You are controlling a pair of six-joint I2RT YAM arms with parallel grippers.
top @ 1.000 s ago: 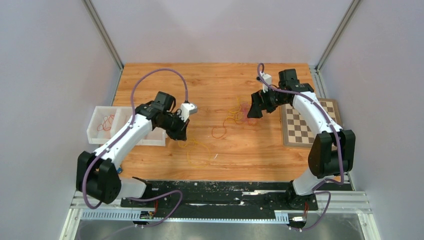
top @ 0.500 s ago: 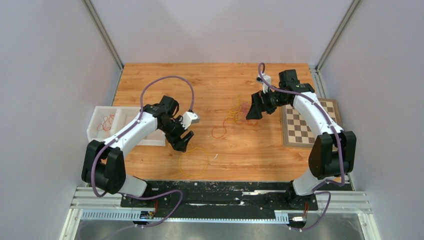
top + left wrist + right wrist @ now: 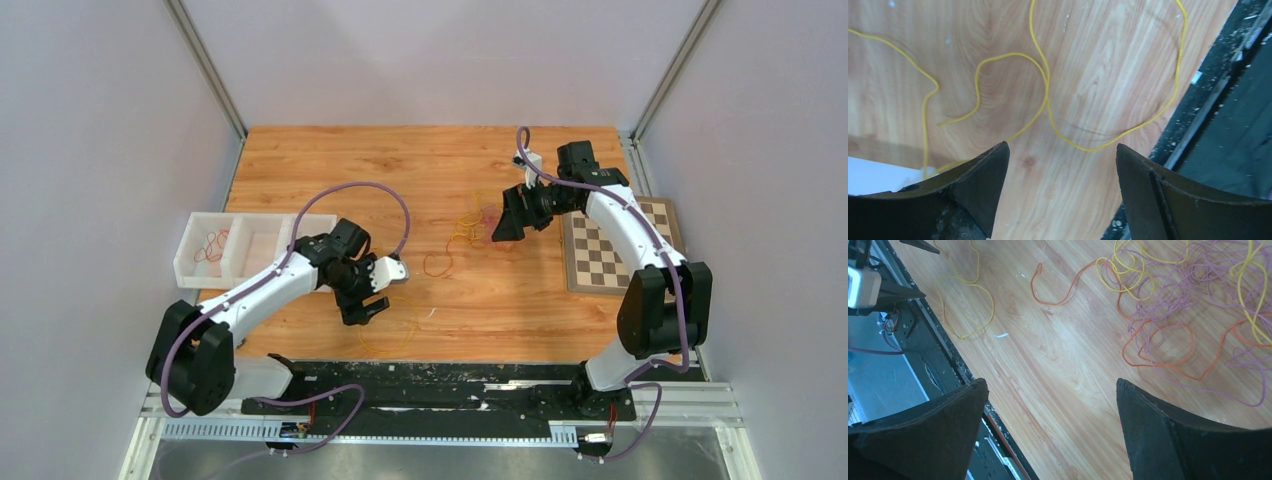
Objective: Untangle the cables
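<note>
The yellow cable [image 3: 403, 335] crosses itself just beyond my open fingers, so my left gripper will lower onto that crossing, then close.
The cables lie in a tangle [image 3: 470, 230] of yellow, orange and pink strands in the middle of the wooden table [image 3: 330, 165]. An orange loop [image 3: 437, 263] trails out to the tangle's left. A single yellow cable [image 3: 403, 335] lies apart near the front edge. My left gripper [image 3: 364, 306] hovers just left of it, open and empty; in the left wrist view the yellow cable [image 3: 1048, 100] curls on the wood beyond the open gripper [image 3: 1063, 150]. My right gripper [image 3: 500, 228] is open at the tangle's right side, with pink and orange strands [image 3: 1168, 315] ahead of it.
A white compartment tray [image 3: 255, 255] at the left holds a red cable [image 3: 210, 245]. A chessboard [image 3: 610, 250] lies at the right edge. A black rail [image 3: 450, 375] runs along the table's front, close to the lone yellow cable.
My left gripper has opened and swung right and toward the front edge; the yellow cable now lies loose on the table. The right arm has barely moved.
</note>
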